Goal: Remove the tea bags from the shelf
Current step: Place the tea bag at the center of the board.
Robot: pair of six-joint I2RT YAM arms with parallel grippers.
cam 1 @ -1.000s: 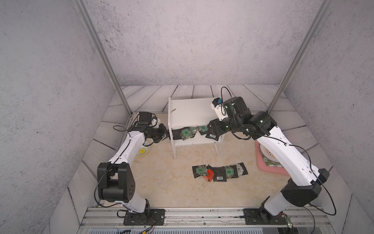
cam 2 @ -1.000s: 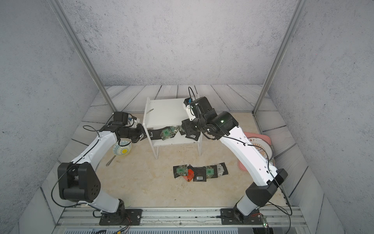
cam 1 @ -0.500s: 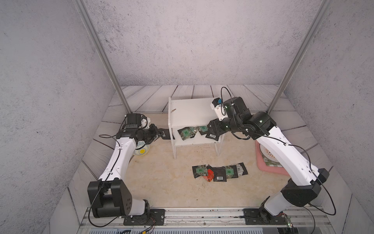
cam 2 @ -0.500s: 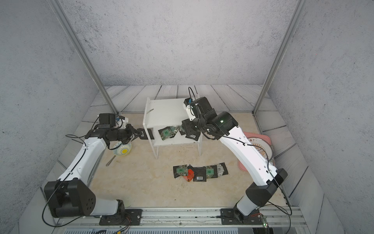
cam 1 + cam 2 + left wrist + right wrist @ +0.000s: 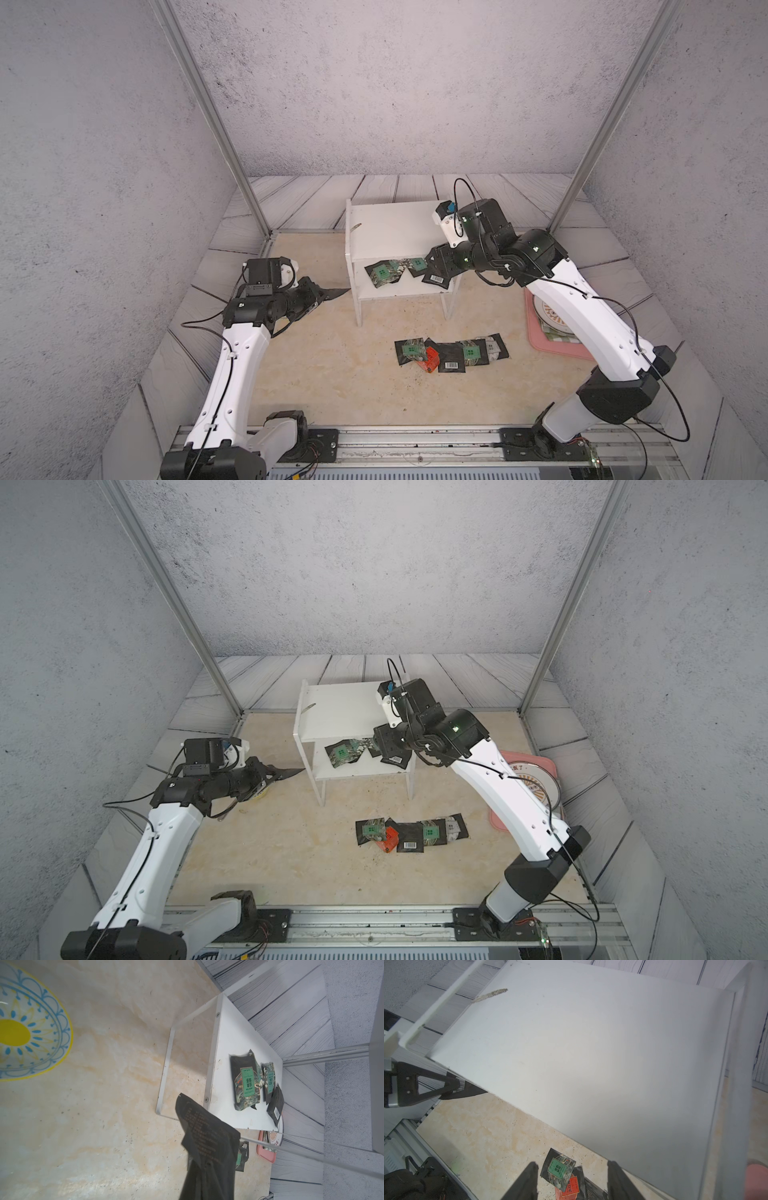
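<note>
My left gripper moves back and down next to the bare tabletop (image 5: 381, 356) beside the row's green-labelled end, which lies clear, and releases the black tea bag (image 5: 332, 293) there.
The white shelf (image 5: 386, 228) (image 5: 340, 708) stands mid-table. Three tea bags lie on its lower board: a green-labelled one (image 5: 382, 272) (image 5: 247, 1084), a smaller one (image 5: 415, 263) (image 5: 269, 1080) and a barcode one (image 5: 436, 279) (image 5: 275, 1105). My left gripper (image 5: 318, 293) is left of the shelf, shut on a black tea bag (image 5: 332, 293) (image 5: 207, 1132) held in the air. My right gripper (image 5: 436, 266) (image 5: 572, 1163) is open and empty at the shelf's right front, over the top board's edge (image 5: 591, 1043). Several tea bags (image 5: 451, 353) (image 5: 411, 833), one of them red-orange (image 5: 430, 359), lie on the table in front.
A pink tray (image 5: 540, 332) (image 5: 544, 766) with a plate sits at the right, partly under my right arm. A blue-and-yellow patterned bowl (image 5: 20, 1032) lies below my left arm. Metal frame posts (image 5: 216, 124) stand at the back corners.
My left arm has pulled back to the left, away from the shelf, carrying a black tea bag out with it. The right arm has stayed still.
</note>
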